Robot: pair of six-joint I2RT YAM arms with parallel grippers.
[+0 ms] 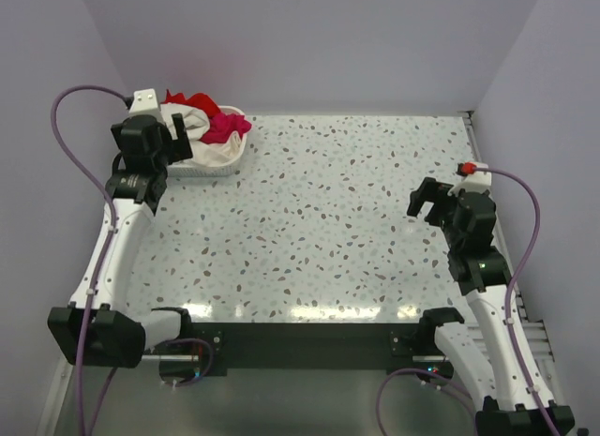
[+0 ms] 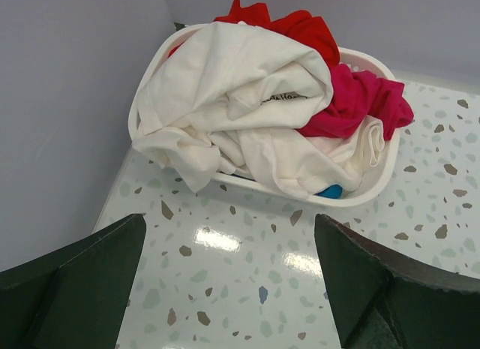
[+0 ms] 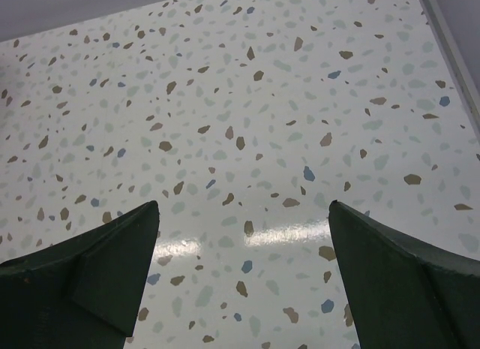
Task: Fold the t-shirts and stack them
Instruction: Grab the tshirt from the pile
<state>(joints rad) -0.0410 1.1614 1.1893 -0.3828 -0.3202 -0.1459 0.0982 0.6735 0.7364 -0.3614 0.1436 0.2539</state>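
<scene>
I will next move my left gripper outward past the basket's near rim, then down onto the white tee's bunched fold (image 1: 190, 119) (image 2: 244, 97), because that tee lies uncovered on top.
A pile of t-shirts fills the white basket (image 1: 232, 161) at the back left. In the left wrist view a white tee (image 2: 232, 101) lies on top and hangs over the basket's rim (image 2: 379, 188), a red tee (image 2: 300, 22) is behind it, a magenta-pink tee (image 2: 352, 101) is at the right, and a bit of blue tee (image 2: 330, 191) shows low down. My left gripper (image 1: 183, 136) (image 2: 229, 233) is open and empty just in front of the basket. My right gripper (image 1: 429, 203) (image 3: 244, 210) is open and empty over bare table at the right.
The speckled table (image 1: 319, 220) spreads between the arms. Grey walls close the back and both sides. A raised edge strip (image 3: 450, 41) runs along the table's right side. Purple cables loop from both arms.
</scene>
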